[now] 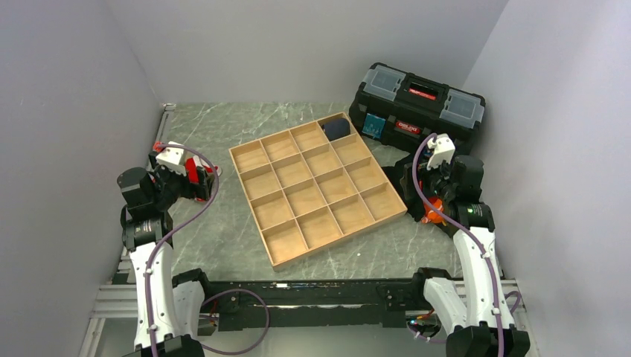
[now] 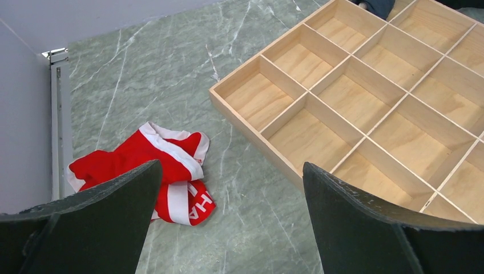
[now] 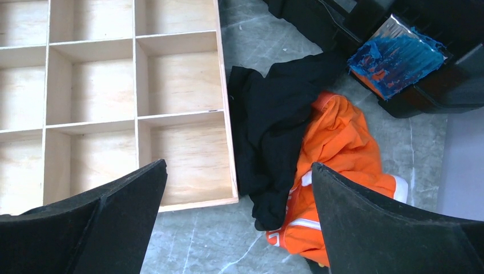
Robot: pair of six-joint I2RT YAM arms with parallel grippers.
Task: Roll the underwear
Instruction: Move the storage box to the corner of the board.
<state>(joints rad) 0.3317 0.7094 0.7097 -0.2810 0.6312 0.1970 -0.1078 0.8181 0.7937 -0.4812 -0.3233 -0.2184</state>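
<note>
The left gripper swings across and down onto the tray's middle divider nearest the underwear next. That divider lies below and to its right in the top view.
The red underwear (image 2: 161, 161) with white trim lies crumpled and unrolled on the green marble table, left of the wooden grid tray. In the top view only a small red patch of the underwear (image 1: 195, 172) shows beside the left arm. My left gripper (image 2: 231, 188) is open and empty, hovering above the table with the underwear under its left finger. My right gripper (image 3: 240, 197) is open and empty, above the tray's near right corner and a cloth pile.
A wooden grid tray (image 1: 254, 190) fills the middle; a dark navy bundle (image 1: 337, 129) sits in its far corner cell. A black cloth (image 3: 274, 123) and orange cloth (image 3: 342, 145) lie right of the tray. A black toolbox (image 1: 417, 104) stands at the back right.
</note>
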